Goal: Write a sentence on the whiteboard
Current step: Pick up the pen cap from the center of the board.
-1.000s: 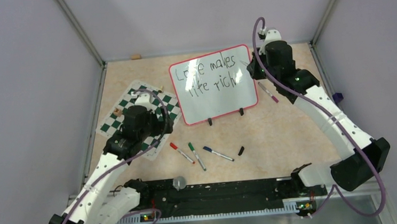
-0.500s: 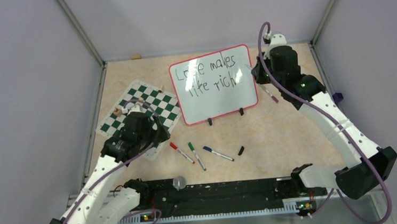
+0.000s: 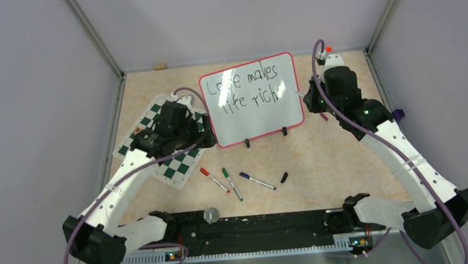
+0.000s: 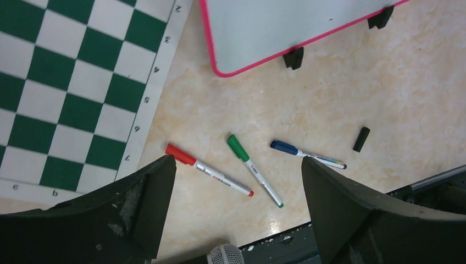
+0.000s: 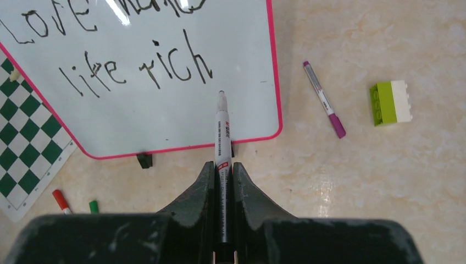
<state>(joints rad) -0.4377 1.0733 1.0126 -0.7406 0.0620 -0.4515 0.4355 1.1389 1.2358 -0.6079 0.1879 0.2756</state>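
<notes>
My left gripper moves across and down onto the marker's black cap (image 3: pixel 283 177) (image 4: pixel 361 139) next, below it to the right in the top view, as my black marker is uncapped.
The whiteboard (image 3: pixel 262 120), white with a red frame and two black feet, stands tilted at the back middle. The sentence (image 3: pixel 247 88) in black reads "Love makes life rich" in two lines. It also shows in the right wrist view (image 5: pixel 137 69). My right gripper (image 5: pixel 222 168) is shut on a black marker (image 5: pixel 222 129), uncapped. The marker's tip hangs over the board below the "h" of "rich". In the top view this gripper (image 3: pixel 307 98) is at the board's right edge. My left gripper (image 3: pixel 197 136) is open and empty by the board's lower left corner (image 4: pixel 220 69).
A red marker (image 3: pixel 214 179), a green marker (image 3: pixel 232 184), a blue marker (image 3: pixel 257 181) and a black cap (image 3: pixel 284 178) lie in front of the board. A green-and-white checkered mat (image 3: pixel 177 165) lies at the left. A purple marker (image 5: pixel 325 99) and a green-and-white brick (image 5: pixel 391 102) lie to the right.
My left arm has swung away from me and to the right, over the mat towards the board's left side. My right gripper has drawn slightly right and nearer with the marker.
</notes>
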